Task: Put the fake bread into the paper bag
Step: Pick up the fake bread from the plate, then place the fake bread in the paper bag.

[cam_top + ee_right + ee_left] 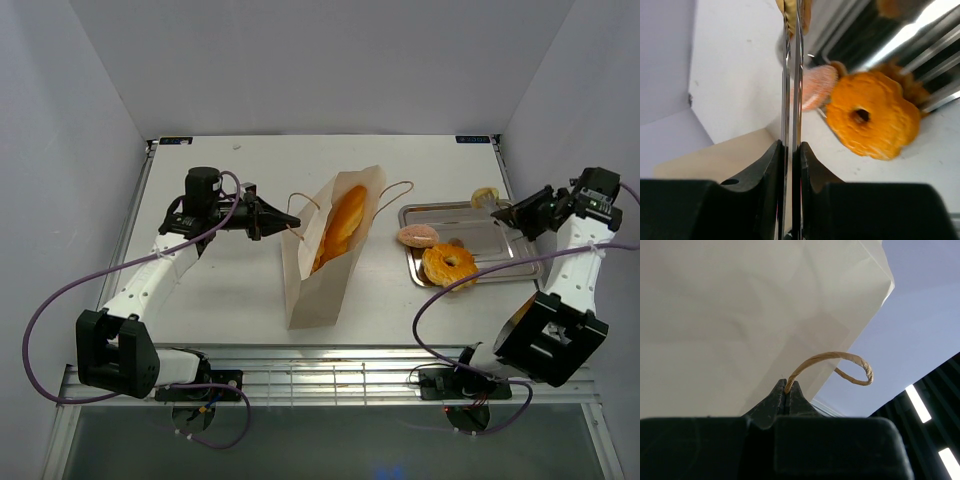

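The metal tongs [791, 75] rise with my right gripper next and swing from the tray over the paper bag's opening, because their ends hold the golden pastry [485, 197].
The tan paper bag [318, 280] stands mid-table, tilted open, with a long baguette [341, 224] poking out of its mouth. My left gripper [292, 220] [788, 387] is shut on the bag's cord handle [830, 357], right beside the bag wall [740, 315]. My right gripper [520, 213] [792, 150] is shut on the metal tongs [791, 75]. The tongs' blades are squeezed close together, and their tips pinch a small golden pastry [485, 197] [805, 12]. A ring-shaped bun [449, 265] [872, 120] and a pinkish round bun [418, 236] [817, 87] lie at the tray's left end.
The shallow silver tray [500, 245] sits right of the bag, close to the right wall. The bag's second cord handle [398, 190] loops toward the tray. A metal grille [330, 380] runs along the near table edge between the arm bases.
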`<state>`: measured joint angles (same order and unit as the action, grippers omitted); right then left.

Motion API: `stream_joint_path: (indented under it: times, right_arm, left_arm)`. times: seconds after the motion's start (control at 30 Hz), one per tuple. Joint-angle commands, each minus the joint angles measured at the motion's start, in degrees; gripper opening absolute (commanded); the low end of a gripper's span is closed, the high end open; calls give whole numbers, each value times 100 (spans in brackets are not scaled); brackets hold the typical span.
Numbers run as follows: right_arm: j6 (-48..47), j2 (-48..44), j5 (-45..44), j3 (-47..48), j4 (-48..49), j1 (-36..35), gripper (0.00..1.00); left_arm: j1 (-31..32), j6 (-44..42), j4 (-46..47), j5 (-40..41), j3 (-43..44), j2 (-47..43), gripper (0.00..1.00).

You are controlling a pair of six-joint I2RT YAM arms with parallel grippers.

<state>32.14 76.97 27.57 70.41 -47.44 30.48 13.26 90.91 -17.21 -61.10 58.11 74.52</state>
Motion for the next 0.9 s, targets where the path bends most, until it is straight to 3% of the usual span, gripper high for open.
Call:
stream_joint_path:
  times: [0.0,0.13,0.3,0.5,0.7,0.87]
  right_arm:
    - [222,239,1029,1454,-465,-523,11]
    - [547,739,2047,3578,-749,-1192,11]
    - [1127,829,3182,4508,-364,-2008,10]
    - [1444,-154,4053,3173,226,-2845,11]
    - [1585,-1542,4905,1602,464,-3004,12]
    - [1655,-2141,4951,888,350,-3039,17]
  left_arm:
    - [-7,-74,-98,-77,350,-69,0]
    - [-7,-144,-212,-77,421,-69,0]
    - [-7,-284,-362,37,430,-96,0]
    - [-7,-276,-484,177,377,-280,0]
    - [-7,-276,-643,371,342,-447,0]
    - [-7,-302,-854,537,342,-632,0]
